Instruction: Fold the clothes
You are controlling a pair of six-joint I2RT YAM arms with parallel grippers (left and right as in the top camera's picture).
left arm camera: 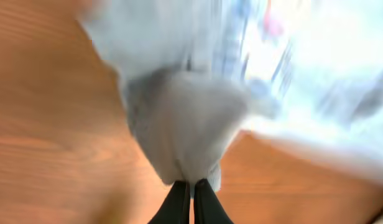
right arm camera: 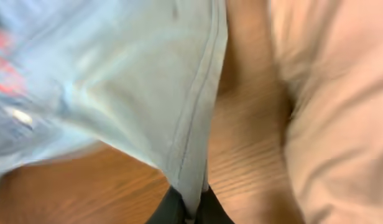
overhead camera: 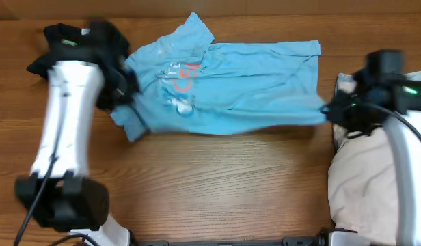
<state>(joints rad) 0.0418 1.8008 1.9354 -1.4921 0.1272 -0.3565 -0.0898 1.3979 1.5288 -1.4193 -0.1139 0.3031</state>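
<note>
My right gripper draws back and down toward my base next and releases the shirt's edge, since bare tabletop beside the beige shorts lies below it.
The light blue T-shirt [overhead camera: 231,85] lies spread across the back of the table, its red and white lettering [overhead camera: 180,78] facing up. My left gripper [overhead camera: 126,87] is shut on the shirt's left edge; the left wrist view shows blurred pale cloth [left arm camera: 185,124] pinched between the black fingers [left arm camera: 192,190]. My right gripper [overhead camera: 328,109] is shut on the shirt's right hem, and the hem [right arm camera: 194,143] runs down into the fingers [right arm camera: 190,211]. A black garment [overhead camera: 57,37] lies at the back left, partly under my left arm. The beige shorts [overhead camera: 364,184] lie at the right.
The wooden table [overhead camera: 217,184] fills the view. The beige cloth [right arm camera: 341,112] lies close beside my right gripper. My left arm's base [overhead camera: 60,201] stands at the front left.
</note>
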